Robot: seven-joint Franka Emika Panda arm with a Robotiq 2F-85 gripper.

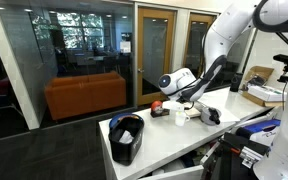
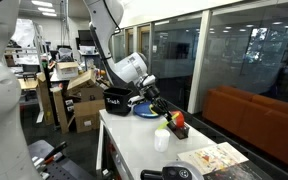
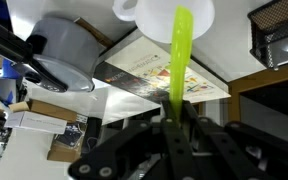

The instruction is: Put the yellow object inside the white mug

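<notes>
My gripper will next go down toward the white mug's opening (image 2: pixel 162 132) (image 3: pixel 162 15) below it and let go of the yellow object there, because the object's tip points over that opening.
My gripper (image 3: pixel 174 128) is shut on the yellow object (image 3: pixel 178 55), a thin yellow-green strip that sticks out from the jaws. The strip's far tip reaches the rim of the white mug (image 3: pixel 164 9) at the top of the wrist view; whether the tip is inside I cannot tell. In both exterior views the gripper (image 1: pixel 189 108) (image 2: pixel 161 110) hangs just above the mug (image 1: pixel 181 117) (image 2: pixel 161 141), which stands upright on the white table (image 1: pixel 164 140).
A small red rounded object (image 1: pixel 156 103) (image 2: pixel 179 126) sits close beside the mug. A black bin (image 1: pixel 126 137) (image 3: pixel 280 30) stands at one table end. A flat printed box (image 3: pixel 149 72) (image 2: pixel 209 160) and a grey round object (image 3: pixel 59 50) lie nearby.
</notes>
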